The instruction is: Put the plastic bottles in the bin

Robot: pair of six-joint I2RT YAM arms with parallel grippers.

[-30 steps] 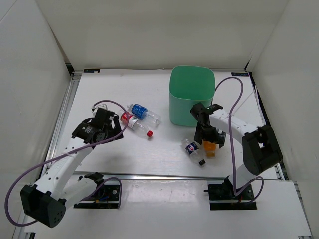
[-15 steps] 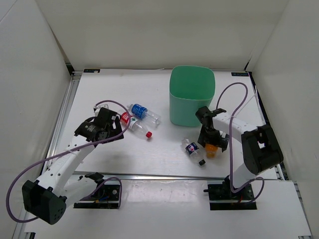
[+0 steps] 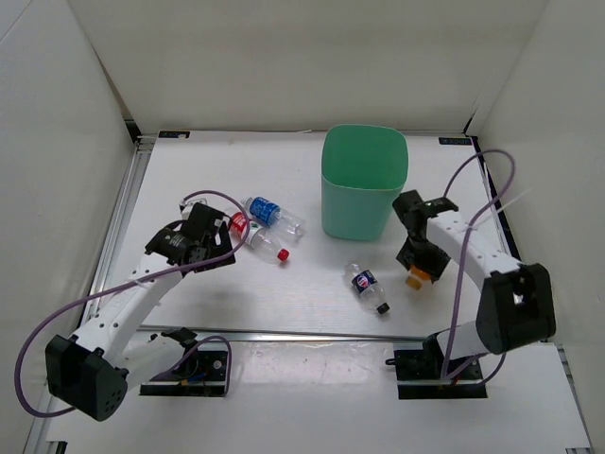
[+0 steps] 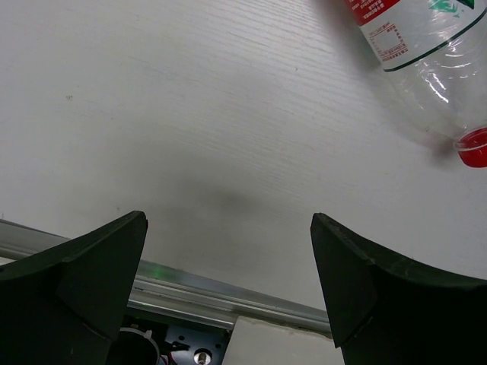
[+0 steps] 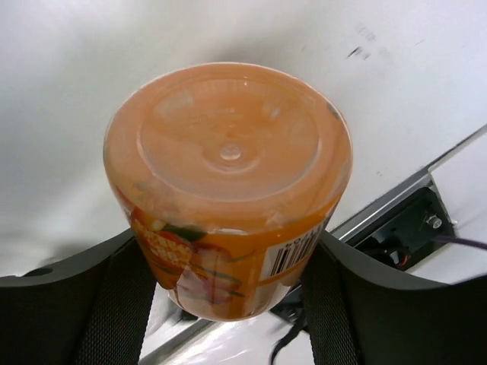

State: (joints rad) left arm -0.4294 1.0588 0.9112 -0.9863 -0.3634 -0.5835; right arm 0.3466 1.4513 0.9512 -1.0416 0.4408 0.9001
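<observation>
My right gripper lifts up and outward next, then goes over the bin's open top to release the held orange bottle, since the bin's rim stands well above it.
The mint-green bin stands at the back centre. My right gripper is shut on the short orange bottle, its fingers pressing both sides, just right of the bin's base. A clear bottle with a dark label lies on the table in front of the bin. The red-label bottle and the blue-label bottle lie side by side left of the bin. My left gripper hangs open just left of the red-label bottle, nothing between its fingers.
White walls close in the table on three sides. A metal rail runs along the near edge, with the arm bases and cables in front of it. A purple cable loops above the right arm.
My right gripper has shut on the orange bottle and carried it to the right, away from the dark-label bottle. The left arm has barely moved.
</observation>
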